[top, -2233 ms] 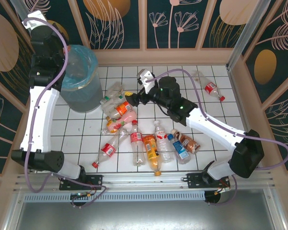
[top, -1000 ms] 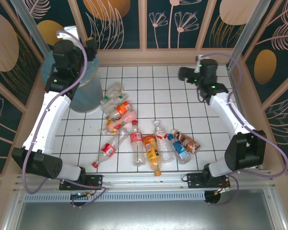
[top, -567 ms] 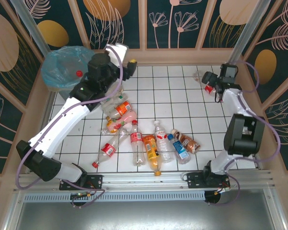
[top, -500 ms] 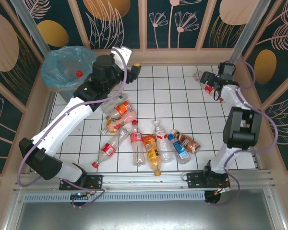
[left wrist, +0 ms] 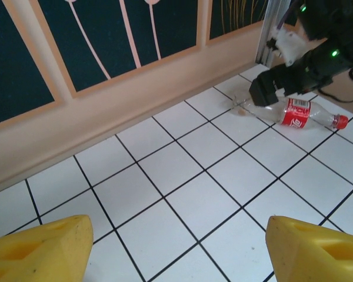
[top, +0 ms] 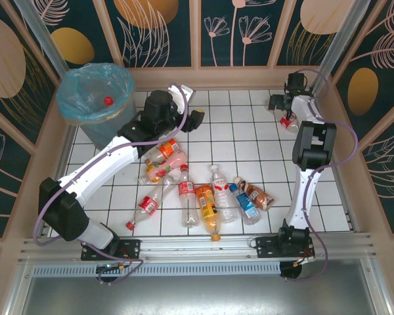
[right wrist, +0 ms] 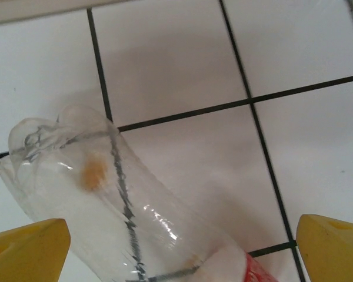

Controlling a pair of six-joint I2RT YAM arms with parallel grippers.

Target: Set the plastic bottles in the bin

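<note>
My right gripper will go down next onto the clear body (top: pixel 280 113) (right wrist: pixel 159 229) of the bottle beside the red label, with its fingers on either side, because the bottle lies flat on the tiles below the fingers.
The bin (top: pixel 95 98), grey with a blue liner, stands at the far left corner; a red-capped bottle (top: pixel 107 100) lies inside it. Several plastic bottles (top: pixel 186 190) lie heaped on the middle tiles. One red-labelled bottle (top: pixel 287 121) lies alone by the far right corner, also seen as the bottle (left wrist: pixel 294 111) in the left wrist view. My right gripper (top: pixel 279 102) hovers over its clear base (right wrist: pixel 123 205), open, its fingertips (right wrist: pixel 26 252) either side of the base. My left gripper (top: pixel 198 119) hangs open and empty above bare tiles, its yellow fingertips (left wrist: pixel 38 249) wide apart.
A wooden wall (left wrist: pixel 106 106) runs along the far edge just beyond both grippers. A metal post (top: pixel 335 46) stands in the far right corner beside the right arm. Bare tiles (top: pixel 236 125) lie between the two grippers.
The left arm swung from above the bin out to the right over the tiles, and a red-capped bottle now lies in the bin. The right arm reached to the far right corner, over the lone bottle.
</note>
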